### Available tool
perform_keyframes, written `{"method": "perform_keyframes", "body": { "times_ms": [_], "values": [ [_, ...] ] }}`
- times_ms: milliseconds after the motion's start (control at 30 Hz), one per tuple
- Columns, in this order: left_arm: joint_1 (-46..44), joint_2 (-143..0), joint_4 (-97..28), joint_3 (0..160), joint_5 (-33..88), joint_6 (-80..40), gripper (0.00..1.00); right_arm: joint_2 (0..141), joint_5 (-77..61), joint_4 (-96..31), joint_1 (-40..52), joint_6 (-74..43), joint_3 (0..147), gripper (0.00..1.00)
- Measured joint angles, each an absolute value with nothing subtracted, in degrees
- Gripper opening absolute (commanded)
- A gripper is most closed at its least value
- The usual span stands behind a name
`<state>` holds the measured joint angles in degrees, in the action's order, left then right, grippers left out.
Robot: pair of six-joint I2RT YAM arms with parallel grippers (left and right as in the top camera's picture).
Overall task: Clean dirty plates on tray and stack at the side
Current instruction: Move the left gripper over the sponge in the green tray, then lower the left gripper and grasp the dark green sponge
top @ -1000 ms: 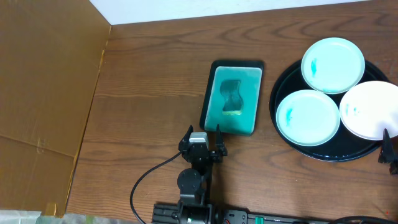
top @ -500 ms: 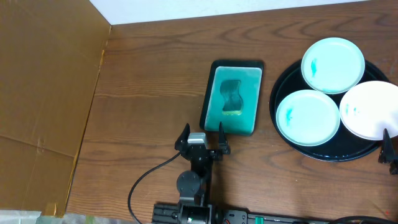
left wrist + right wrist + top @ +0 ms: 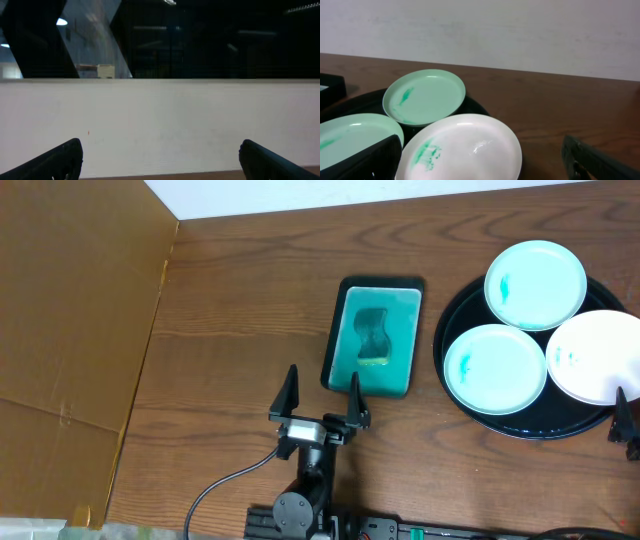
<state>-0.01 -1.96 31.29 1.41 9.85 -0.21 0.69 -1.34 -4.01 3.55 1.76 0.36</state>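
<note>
Next, my left gripper will reach outward, tip to face down and lower over the teal sponge's narrow middle [image 3: 372, 337] to close there, since both ends of the sponge are wider.
The round black tray [image 3: 462, 404] sits at the right of the table and holds three plates. A pale aqua plate [image 3: 536, 284] is at the back, another aqua plate [image 3: 495, 368] at the front left, and a white plate [image 3: 600, 356] at the right; each has a teal smear. In the right wrist view the white plate [image 3: 465, 147] lies just ahead of my open right gripper [image 3: 482, 162], with the aqua plates [image 3: 425, 96] behind. My left gripper [image 3: 320, 393] is open and empty, near the front end of the teal tray, and faces the wall [image 3: 160, 160].
A rectangular black-rimmed teal tray [image 3: 374, 336] with a teal sponge [image 3: 374, 335] lies mid-table. A brown cardboard sheet [image 3: 70, 330] covers the left side. The right gripper barely shows at the right edge of the overhead view [image 3: 628, 425].
My left gripper has opened wide and its wrist has drawn back toward the table's front edge. The right arm and the plates have not moved.
</note>
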Motion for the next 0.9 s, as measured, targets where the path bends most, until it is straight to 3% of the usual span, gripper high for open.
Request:
{"method": "perform_keyframes", "body": {
  "times_ms": [200,500,900],
  "values": [
    [-0.01,-15.20,26.89,14.72,8.99,-0.16,1.00,0.69,-1.39,-4.05,3.55,1.76,0.36,0.99],
    [0.01,-54.37,-21.54,58.17,13.63,0.01,1.00,0.69,-1.41,-4.01,3.55,1.78,0.36,0.99],
    [-0.01,-90.24,-45.23,76.23,12.88,-6.44,1.00,0.67,-1.50,-4.01,3.55,1.78,0.36,0.99]
  ]
}}
